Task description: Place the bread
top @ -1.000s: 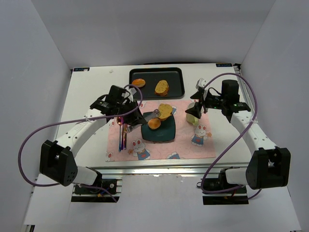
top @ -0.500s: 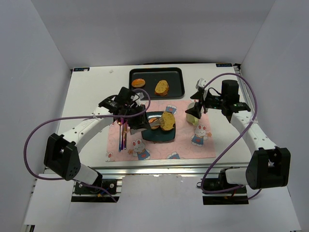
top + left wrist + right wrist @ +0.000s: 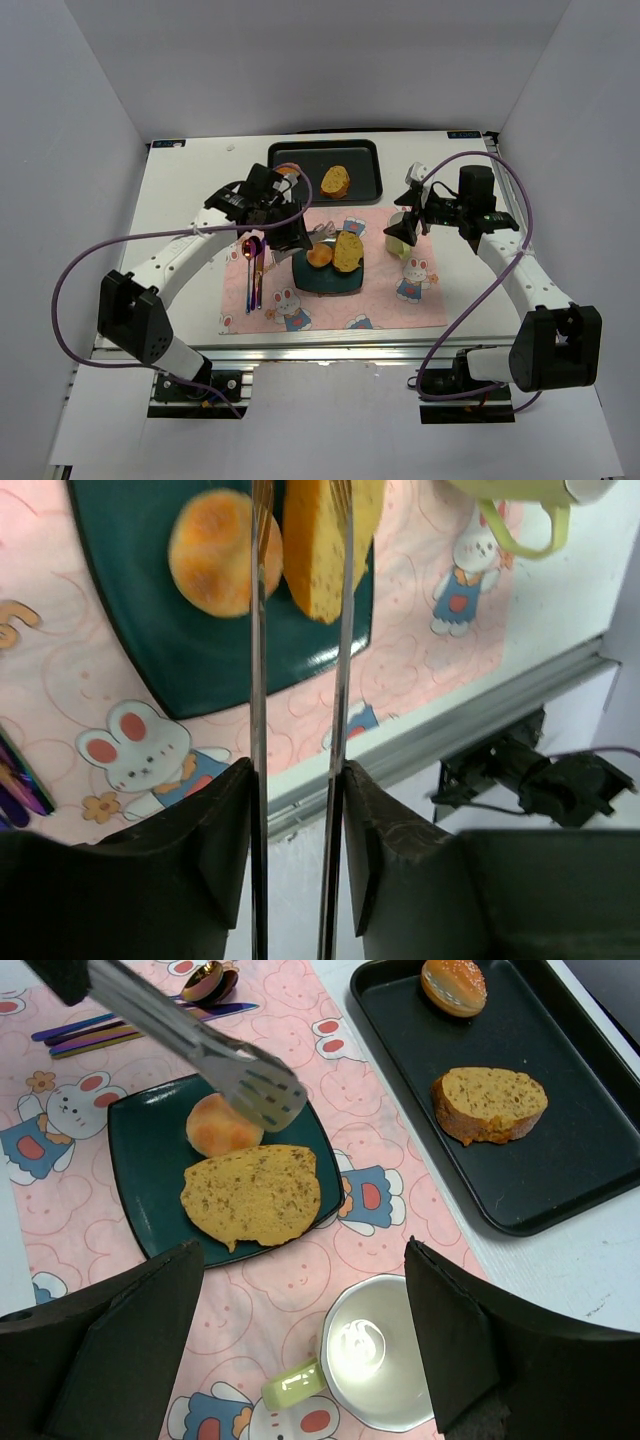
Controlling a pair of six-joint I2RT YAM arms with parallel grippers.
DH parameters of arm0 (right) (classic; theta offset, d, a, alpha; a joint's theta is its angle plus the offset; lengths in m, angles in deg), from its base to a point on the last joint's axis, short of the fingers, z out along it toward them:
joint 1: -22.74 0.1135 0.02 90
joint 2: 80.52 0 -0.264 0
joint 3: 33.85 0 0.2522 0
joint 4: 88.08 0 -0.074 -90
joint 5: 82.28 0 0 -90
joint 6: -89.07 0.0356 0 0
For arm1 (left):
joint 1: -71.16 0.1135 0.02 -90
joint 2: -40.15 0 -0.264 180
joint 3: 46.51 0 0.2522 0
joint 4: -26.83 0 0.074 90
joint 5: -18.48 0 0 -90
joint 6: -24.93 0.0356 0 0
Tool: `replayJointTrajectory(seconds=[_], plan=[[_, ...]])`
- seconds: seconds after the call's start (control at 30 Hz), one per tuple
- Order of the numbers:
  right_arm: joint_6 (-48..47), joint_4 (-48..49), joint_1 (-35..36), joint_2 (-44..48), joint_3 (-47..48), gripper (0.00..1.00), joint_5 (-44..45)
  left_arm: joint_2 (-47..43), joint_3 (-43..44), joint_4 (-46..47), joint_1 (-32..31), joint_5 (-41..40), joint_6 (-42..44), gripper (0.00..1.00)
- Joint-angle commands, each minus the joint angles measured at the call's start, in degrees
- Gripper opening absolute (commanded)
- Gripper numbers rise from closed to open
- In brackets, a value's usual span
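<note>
My left gripper will next bring the empty tongs outward and down, and then it will close them around the slice in the black tray (image 3: pixel 336 181).
Two pieces of bread lie on the dark-green plate (image 3: pixel 150 1160): a round bun (image 3: pixel 222 1125) and an oval toasted slice (image 3: pixel 252 1195) beside it. Both also show in the left wrist view, the bun (image 3: pixel 215 552) and the slice (image 3: pixel 318 550). My left gripper (image 3: pixel 297 770) holds metal tongs (image 3: pixel 259 630). The tongs' arms stand apart with nothing between them, and their tips (image 3: pixel 255 1085) hover above the bun. Another slice (image 3: pixel 490 1103) and another bun (image 3: pixel 453 985) sit in the black tray (image 3: pixel 560 1160). My right gripper (image 3: pixel 305 1260) hangs open above the cup.
A pale green cup, white inside, with a green handle (image 3: pixel 385 1355) stands on the pink rabbit placemat (image 3: pixel 400 300), right of the plate. Cutlery (image 3: pixel 254 275) lies on the mat left of the plate. The tray (image 3: pixel 362 186) is at the back of the table.
The tongs carried the slice down onto the plate beside the bun, then opened and let it go. My left arm has since drawn back toward the tray. The right arm stayed still.
</note>
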Motion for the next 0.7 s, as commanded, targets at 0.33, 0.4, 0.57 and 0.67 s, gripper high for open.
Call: replayJointTrajectory(seconds=[0.33,0.4,0.57,0.67], plan=[[2.5,4.4,-0.2,0.5,-1.0,0.86,-3.1,20.5,17.3,17.4,9.9,-2.6,-0.8,0.40],[2.3,4.4,-0.2,0.3,-0.9,0.86,-3.2,24.3,21.3,17.0,10.8,-1.6,0.5,0.41],[2.8,5.3,-0.2,-0.1,-0.9,0.86,-3.3,31.8,28.0,20.0,11.7,1.9,-0.1,0.45],[2.7,5.3,-0.2,0.1,-1.1,0.86,-3.1,33.5,29.4,21.4,11.7,3.5,-0.5,0.46]])
